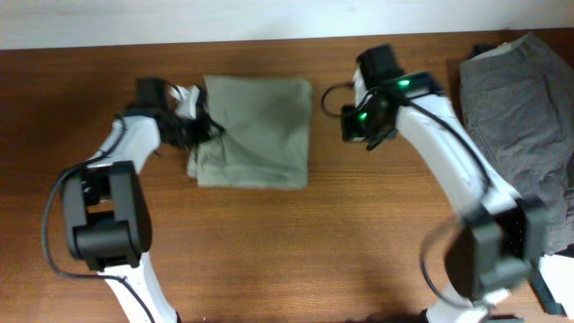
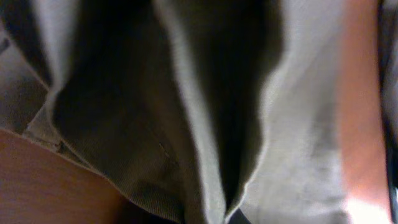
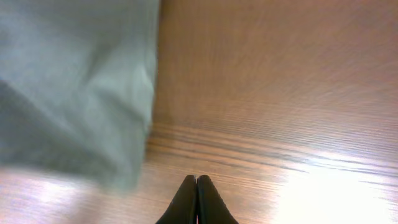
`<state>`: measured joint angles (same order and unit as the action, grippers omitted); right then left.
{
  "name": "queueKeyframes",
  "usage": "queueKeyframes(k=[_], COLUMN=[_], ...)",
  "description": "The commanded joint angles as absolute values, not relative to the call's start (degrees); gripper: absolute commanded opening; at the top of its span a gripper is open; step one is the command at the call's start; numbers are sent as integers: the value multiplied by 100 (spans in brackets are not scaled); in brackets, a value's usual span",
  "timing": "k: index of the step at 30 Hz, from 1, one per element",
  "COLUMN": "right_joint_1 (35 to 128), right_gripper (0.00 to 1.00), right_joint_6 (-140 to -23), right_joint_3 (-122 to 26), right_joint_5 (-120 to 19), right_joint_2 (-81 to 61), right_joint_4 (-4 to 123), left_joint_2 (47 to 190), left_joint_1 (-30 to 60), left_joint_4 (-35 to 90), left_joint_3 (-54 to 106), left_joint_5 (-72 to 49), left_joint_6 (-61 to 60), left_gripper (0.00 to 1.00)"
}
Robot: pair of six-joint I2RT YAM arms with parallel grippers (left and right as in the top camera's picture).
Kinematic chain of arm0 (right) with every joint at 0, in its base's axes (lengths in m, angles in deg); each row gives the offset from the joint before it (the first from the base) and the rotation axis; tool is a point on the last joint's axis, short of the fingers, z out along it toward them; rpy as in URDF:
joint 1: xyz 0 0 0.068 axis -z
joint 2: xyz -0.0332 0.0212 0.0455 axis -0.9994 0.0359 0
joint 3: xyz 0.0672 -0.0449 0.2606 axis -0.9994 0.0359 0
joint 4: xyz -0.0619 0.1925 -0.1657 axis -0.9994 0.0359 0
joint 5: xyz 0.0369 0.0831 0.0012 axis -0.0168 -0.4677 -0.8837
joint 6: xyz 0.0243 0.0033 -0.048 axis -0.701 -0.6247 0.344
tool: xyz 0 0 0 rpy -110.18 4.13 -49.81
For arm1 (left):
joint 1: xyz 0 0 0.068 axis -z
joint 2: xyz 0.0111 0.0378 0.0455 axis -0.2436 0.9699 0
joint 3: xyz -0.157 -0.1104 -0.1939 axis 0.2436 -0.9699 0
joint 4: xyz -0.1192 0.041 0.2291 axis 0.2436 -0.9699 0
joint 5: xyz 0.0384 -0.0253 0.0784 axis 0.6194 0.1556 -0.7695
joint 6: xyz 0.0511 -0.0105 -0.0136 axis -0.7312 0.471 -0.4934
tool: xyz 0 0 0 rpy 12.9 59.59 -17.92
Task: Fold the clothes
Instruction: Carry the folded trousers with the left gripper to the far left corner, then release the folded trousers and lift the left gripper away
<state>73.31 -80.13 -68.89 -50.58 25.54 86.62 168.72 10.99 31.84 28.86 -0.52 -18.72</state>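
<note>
The olive-green garment (image 1: 260,135) lies folded, so the left gripper will next carry it to the left in the overhead view and let it go on the clear bare wood there.
An olive-green garment (image 1: 260,135) lies folded into a rough rectangle at the centre-left of the table. My left gripper (image 1: 195,121) is at its left edge. In the left wrist view the olive cloth (image 2: 186,112) fills the frame and its folds run together at the jaws, so the gripper looks shut on the cloth. My right gripper (image 3: 196,193) is shut and empty, just above bare wood. It sits to the right of the garment's edge (image 3: 74,93), and shows in the overhead view (image 1: 352,121).
A grey garment (image 1: 525,108) lies spread at the far right of the table, partly under the right arm. Bare wood table (image 1: 296,251) fills the front half. A black cable loops beside the right wrist (image 1: 330,97).
</note>
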Motion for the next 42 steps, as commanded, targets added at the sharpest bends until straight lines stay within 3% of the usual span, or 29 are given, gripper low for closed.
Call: queueKeyframes(k=[1,6,9,12,14,16,17,18,19,20,23,27,31,33,39,40,41,42], right_joint_1=[7302,7296,7296,7296,7296,7298,7296,7296,7296,7296,7296,7298,7296,7296,7296,7296,7296,7296], right_gripper=[4,4,4,4,4,4,4,4,4,4,4,4,4,4,4,4,4,4], right_joint_6=[-7943,-7947,-7986,-7989,-7989,-7986,-7986,-7986,-7986,-7986,-7986,-7986,-7986,-7986,-7986,-7986,-7984,-7984], right_joint_3=[-7182,-7182,-7182,-7182,-7182,-7182,-7182,-7182,-7182,-7182,-7182,-7182,-7182,-7182,-7182,-7182,-7182,-7182], right_joint_5=[-4618,-4500,-4502,-4500,-4500,-4500,-4500,-4500,-4502,-4522,-4520,-4520,-4518,-4520,-4520,-4520,-4520,-4520], right_joint_2=[1126,97,99,99,99,99,99,99,99,99,99,99,99,99,99,99,99,99], right_joint_4=[8667,8680,8726,8789,8756,8671,8664,8669,8678,8708,8763,8767,8763,8765,8787,8793,8811,8811], left_joint_2=[15858,15773,16511,17392,17602,17604,17604,17622,17696,17821,18026,17939,17222,17075,17075,17075,17029,16887], left_joint_1=[194,-1824,-2108,-2132,-2132,-2132,-2132,-2108,-2084,-2084,-2123,-2154,-2154,-2154,-2014,-2014,-2025,-2044], left_joint_4=[3463,4032,4329,5105,6696,9325,9752,9286,7791,6777,5317,4276,3538,2899,2475,2475,2475,2390], left_joint_3=[4009,4068,4066,4066,4066,4166,4173,4173,4173,4173,4166,4169,4166,4166,4166,4166,4169,4169], left_joint_5=[-946,-1864,-1840,-983,-402,164,490,761,453,138,-326,-719,-2100,-2693,-2699,-2605,-2435,-2409], left_joint_6=[-165,2541,3284,4077,4211,4587,4333,3607,3131,3096,3109,3704,3489,3975,4434,4379,4211,4130], left_gripper=[1,1,1,1,1,1,1,1,1,1,1,1,1,1,1,40,99,99])
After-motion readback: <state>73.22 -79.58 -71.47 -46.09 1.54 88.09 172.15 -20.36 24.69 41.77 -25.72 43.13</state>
